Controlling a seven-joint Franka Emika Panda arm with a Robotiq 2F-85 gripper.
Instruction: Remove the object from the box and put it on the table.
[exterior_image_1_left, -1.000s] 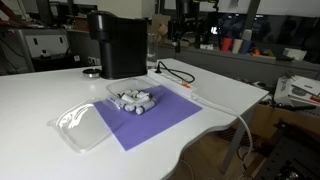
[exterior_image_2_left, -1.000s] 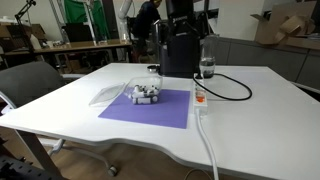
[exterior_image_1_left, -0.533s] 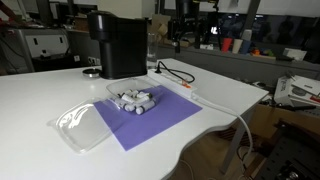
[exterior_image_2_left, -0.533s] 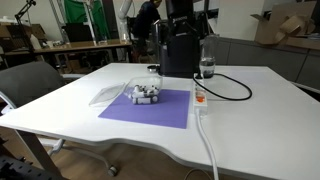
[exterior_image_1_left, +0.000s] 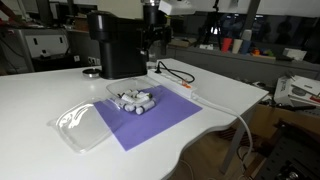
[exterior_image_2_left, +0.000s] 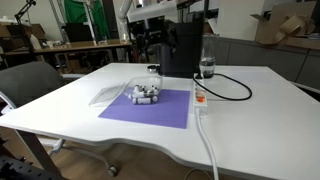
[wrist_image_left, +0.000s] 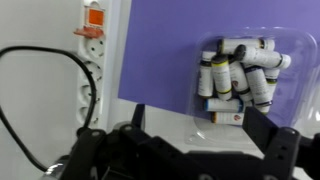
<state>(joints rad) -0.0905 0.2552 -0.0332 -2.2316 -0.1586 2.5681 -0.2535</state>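
My gripper will lower to its right in the wrist view onto the cylinder's uncovered end (wrist_image_left: 260, 98), as the dark-banded cylinder lies below it and that way.
The box (exterior_image_1_left: 113, 91) is a small clear container on a purple mat (exterior_image_1_left: 160, 121) on the white table (exterior_image_1_left: 40, 90). It holds a heap of pale short cylinders, the objects (exterior_image_1_left: 135, 99). The box (exterior_image_2_left: 133, 89) and the heap (exterior_image_2_left: 146, 94) show in both exterior views. My gripper (exterior_image_1_left: 155, 42) hangs high above the table behind the box, beside a black machine, also seen in an exterior view (exterior_image_2_left: 150, 42). In the wrist view the gripper (wrist_image_left: 195, 113) is open and empty, with the heap (wrist_image_left: 238, 72) ahead inside the box (wrist_image_left: 202, 123).
A black coffee machine (exterior_image_1_left: 115, 45) stands behind the box. A flat clear lid (exterior_image_1_left: 80, 128) lies beside the mat. A white power strip (exterior_image_2_left: 200, 98) with a black cable (exterior_image_2_left: 232, 88) lies next to the mat. A glass (exterior_image_2_left: 207, 66) stands near the machine.
The arm has swung in from the back toward the box and now hangs over the table near the black machine. The box and cylinders have not moved.
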